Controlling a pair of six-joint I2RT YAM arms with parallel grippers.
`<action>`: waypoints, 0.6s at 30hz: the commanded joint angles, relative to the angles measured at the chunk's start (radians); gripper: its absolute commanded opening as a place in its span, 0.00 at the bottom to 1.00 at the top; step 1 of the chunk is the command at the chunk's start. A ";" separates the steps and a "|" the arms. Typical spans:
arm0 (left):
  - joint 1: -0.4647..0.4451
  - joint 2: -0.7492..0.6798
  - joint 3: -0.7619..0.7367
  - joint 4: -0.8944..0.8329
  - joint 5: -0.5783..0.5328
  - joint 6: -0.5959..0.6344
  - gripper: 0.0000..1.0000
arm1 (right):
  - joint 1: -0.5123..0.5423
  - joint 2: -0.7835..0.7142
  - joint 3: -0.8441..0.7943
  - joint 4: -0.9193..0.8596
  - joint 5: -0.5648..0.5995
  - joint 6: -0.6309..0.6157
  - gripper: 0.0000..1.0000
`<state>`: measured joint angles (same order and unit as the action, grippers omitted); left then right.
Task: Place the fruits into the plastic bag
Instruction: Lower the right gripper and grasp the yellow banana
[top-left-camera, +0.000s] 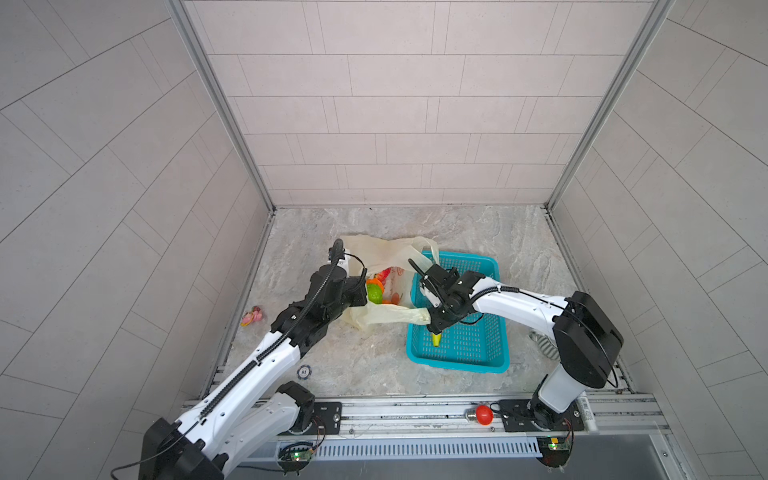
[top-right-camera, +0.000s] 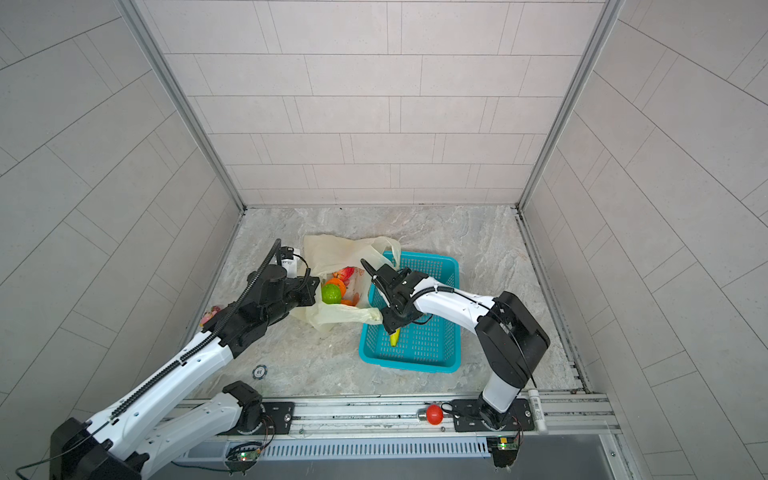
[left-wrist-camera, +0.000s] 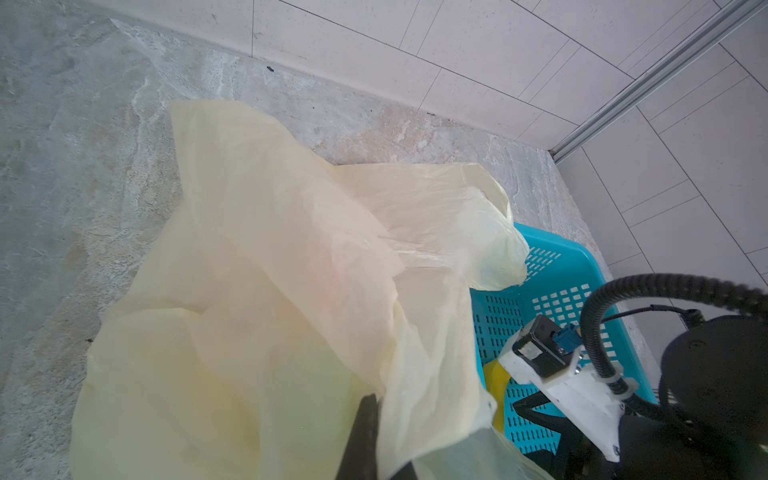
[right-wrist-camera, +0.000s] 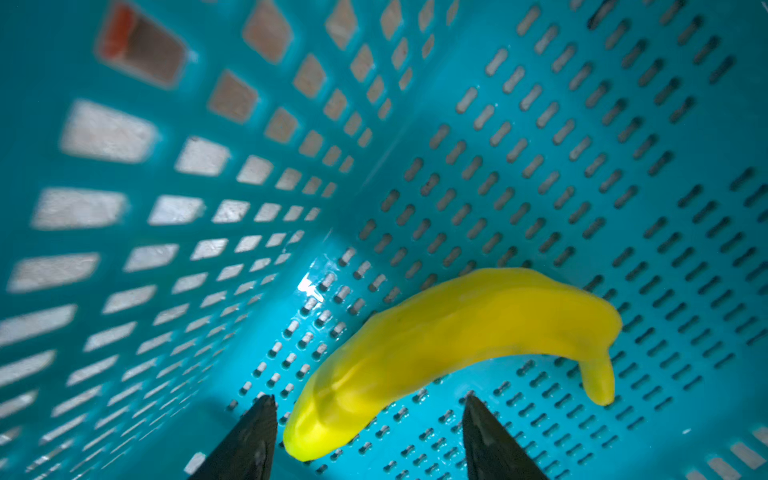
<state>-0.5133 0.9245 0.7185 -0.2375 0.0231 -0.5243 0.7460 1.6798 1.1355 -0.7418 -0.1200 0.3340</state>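
Observation:
The right gripper's open fingers are still above the banana and near its blunt end, so the robot should next lower the right gripper over the banana's middle and close its fingers there.
The cream-yellow plastic bag (top-left-camera: 386, 249) (top-right-camera: 345, 249) lies mouth-up left of the basket, and it fills about half of the left wrist view (left-wrist-camera: 270, 270). Inside it show a green fruit (top-left-camera: 375, 294) (top-right-camera: 331, 294) and an orange one (top-right-camera: 336, 284). My left gripper (top-left-camera: 360, 291) (left-wrist-camera: 374, 432) is shut on the bag's edge and holds the film up. A yellow banana (top-left-camera: 436, 340) (top-right-camera: 394, 337) (right-wrist-camera: 457, 345) lies on the floor of the teal basket (top-left-camera: 494, 266). My right gripper (top-left-camera: 436, 330) (right-wrist-camera: 369, 407) is down in the basket, open, with its fingers still above the banana, near the banana's blunt end.
One bag handle (top-left-camera: 399, 316) trails toward the right wrist. A pink trinket (top-left-camera: 252, 316) and a round dark grey token (top-left-camera: 304, 371) lie at the left. A red knob (top-left-camera: 483, 414) sits on the front rail. Tiled walls close off three sides.

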 joint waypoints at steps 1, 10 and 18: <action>-0.006 -0.011 0.013 0.003 -0.012 0.006 0.00 | 0.003 0.048 0.031 -0.059 0.040 0.010 0.67; -0.005 -0.021 0.007 0.006 -0.016 0.009 0.00 | -0.004 0.089 0.043 -0.065 0.110 0.027 0.58; -0.005 -0.018 0.012 0.006 -0.008 0.011 0.00 | -0.069 0.061 -0.005 -0.039 0.116 0.050 0.39</action>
<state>-0.5133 0.9184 0.7185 -0.2375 0.0212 -0.5236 0.6910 1.7721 1.1458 -0.7689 -0.0284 0.3721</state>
